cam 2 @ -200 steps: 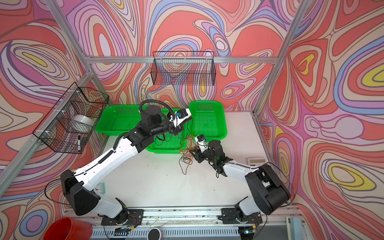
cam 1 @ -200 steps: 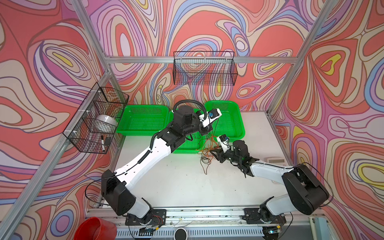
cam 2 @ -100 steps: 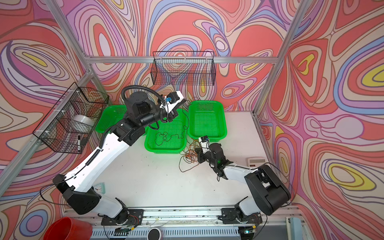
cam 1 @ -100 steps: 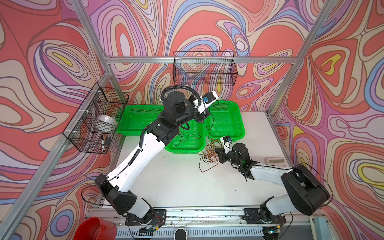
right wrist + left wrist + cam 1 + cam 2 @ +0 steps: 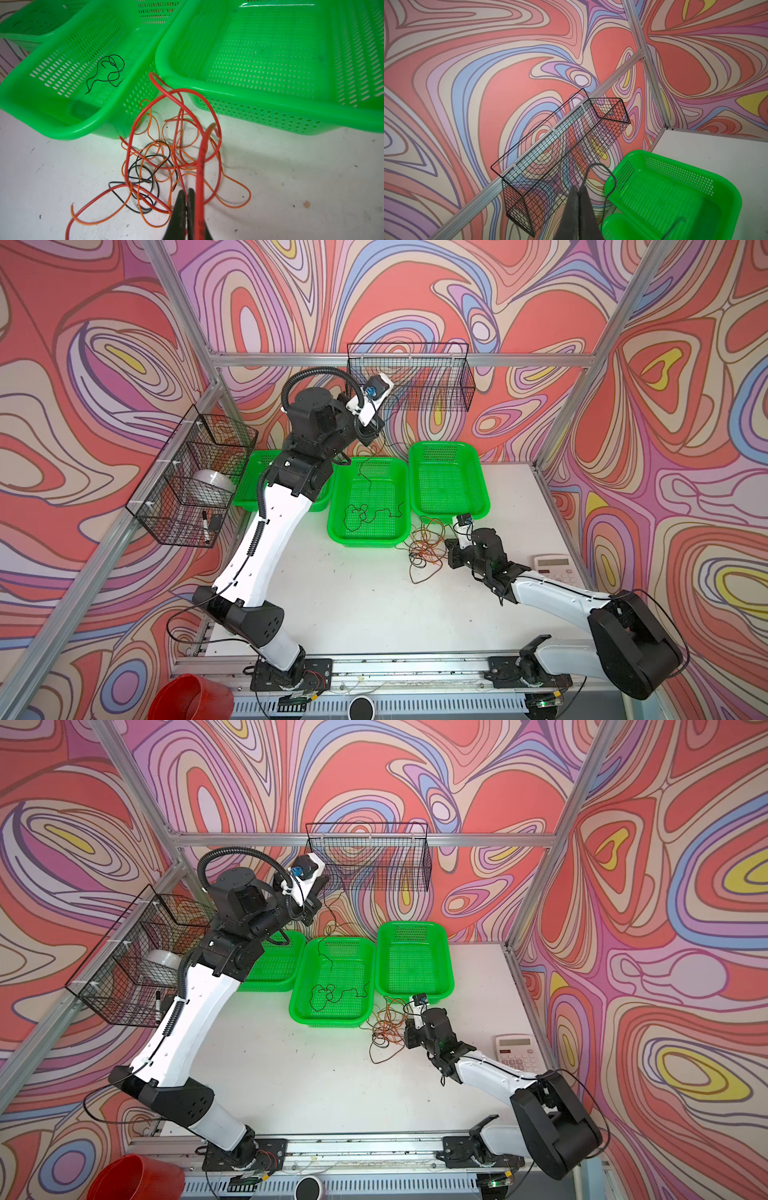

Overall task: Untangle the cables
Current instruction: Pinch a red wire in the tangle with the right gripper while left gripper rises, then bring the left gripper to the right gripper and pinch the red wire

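Observation:
Another black cable already lies inside the middle green tray, so next my left gripper should move down over the tray and release the thin black cable (image 5: 360, 514).
My left gripper (image 5: 369, 434) (image 5: 311, 912) is raised high by the back wall, shut on the thin black cable (image 5: 360, 514) (image 5: 328, 992). That cable hangs down from it over the middle green tray (image 5: 337, 533), where another black cable lies coiled. In the left wrist view the fingertips (image 5: 578, 188) are pressed together with the black cable (image 5: 604, 168) looping out. A tangle of red, orange and black cables (image 5: 424, 548) (image 5: 386, 1028) lies on the table in front of the trays. My right gripper (image 5: 451, 551) (image 5: 186, 192) rests low at the tangle, shut on the red cable (image 5: 200, 164). The orange cable (image 5: 239, 187) loops beside it.
Three green trays stand in a row at the back, the right tray (image 5: 485, 489) and left tray (image 5: 246, 498) without cables. A wire basket (image 5: 432, 381) hangs on the back wall, another (image 5: 187, 489) on the left wall. A calculator (image 5: 555, 568) lies right; a red bucket (image 5: 191, 697) stands in front.
My left arm has risen from the tangle up toward the back wall, drawing the black cable out and over the middle tray. My right gripper has closed at the tangle.

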Robot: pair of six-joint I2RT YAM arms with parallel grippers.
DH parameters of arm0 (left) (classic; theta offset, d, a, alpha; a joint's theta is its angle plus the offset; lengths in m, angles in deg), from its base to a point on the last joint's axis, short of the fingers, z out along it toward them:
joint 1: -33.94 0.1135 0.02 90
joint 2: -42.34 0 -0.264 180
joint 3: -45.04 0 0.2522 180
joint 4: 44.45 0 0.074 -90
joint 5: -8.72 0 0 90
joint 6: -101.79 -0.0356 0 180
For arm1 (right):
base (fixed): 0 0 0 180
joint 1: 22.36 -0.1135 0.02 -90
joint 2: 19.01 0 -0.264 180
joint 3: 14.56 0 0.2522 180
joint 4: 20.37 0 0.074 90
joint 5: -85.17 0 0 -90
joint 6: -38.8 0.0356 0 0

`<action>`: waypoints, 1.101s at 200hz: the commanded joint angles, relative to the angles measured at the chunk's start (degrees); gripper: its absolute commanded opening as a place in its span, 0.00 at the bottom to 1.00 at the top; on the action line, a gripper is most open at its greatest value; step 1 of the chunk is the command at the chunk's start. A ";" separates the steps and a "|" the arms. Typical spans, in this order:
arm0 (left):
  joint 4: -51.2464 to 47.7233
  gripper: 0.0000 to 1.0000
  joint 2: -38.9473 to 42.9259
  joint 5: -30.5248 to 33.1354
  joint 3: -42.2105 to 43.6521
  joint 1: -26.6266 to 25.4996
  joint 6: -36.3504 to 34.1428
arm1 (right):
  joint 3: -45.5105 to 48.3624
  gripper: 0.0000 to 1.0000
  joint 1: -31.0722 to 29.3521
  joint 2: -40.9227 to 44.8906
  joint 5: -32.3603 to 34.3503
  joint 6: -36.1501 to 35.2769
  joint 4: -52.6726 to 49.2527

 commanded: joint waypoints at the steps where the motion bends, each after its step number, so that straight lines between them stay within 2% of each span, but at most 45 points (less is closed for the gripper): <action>1: -2.70 0.00 -3.42 -2.52 1.05 2.81 3.27 | -1.01 0.00 -0.24 1.93 2.60 -0.52 -2.93; 26: 0.00 0.00 -5.46 -5.73 7.26 4.55 7.20 | -2.71 0.02 -0.16 4.38 2.43 -2.46 -5.74; 58: 6.17 0.00 -7.43 -10.06 16.57 4.72 12.88 | -4.39 0.30 -0.18 8.15 2.34 -3.24 -8.92; 86: 10.49 0.00 -8.47 -11.69 23.67 4.69 17.48 | -6.94 0.39 -0.16 8.01 2.97 -3.72 -11.68; 125: 9.99 0.00 -11.64 -2.85 28.49 4.76 16.47 | -13.69 0.48 0.13 2.27 3.38 -0.80 -20.22; 146: 10.77 0.00 -12.13 3.50 31.01 4.76 16.81 | -14.02 0.50 0.13 2.03 5.83 5.52 -23.57; 166: 11.12 0.40 -11.16 4.65 33.11 4.84 17.50 | -12.12 0.52 0.13 4.96 9.11 12.45 -26.08; 175: 12.38 0.53 -10.14 4.19 34.77 4.84 18.27 | -11.50 0.53 0.18 6.25 10.55 14.26 -27.43; 195: 17.51 0.68 -6.98 3.79 39.81 4.76 19.70 | -10.49 0.53 0.54 7.52 11.29 15.58 -28.65; 210: 20.24 0.75 -4.72 4.12 42.36 4.77 20.38 | -10.22 0.53 1.66 5.89 9.52 16.05 -28.48; 220: 20.83 0.84 -3.31 4.10 43.36 4.83 20.60 | -10.34 0.52 2.86 3.99 6.75 16.43 -28.26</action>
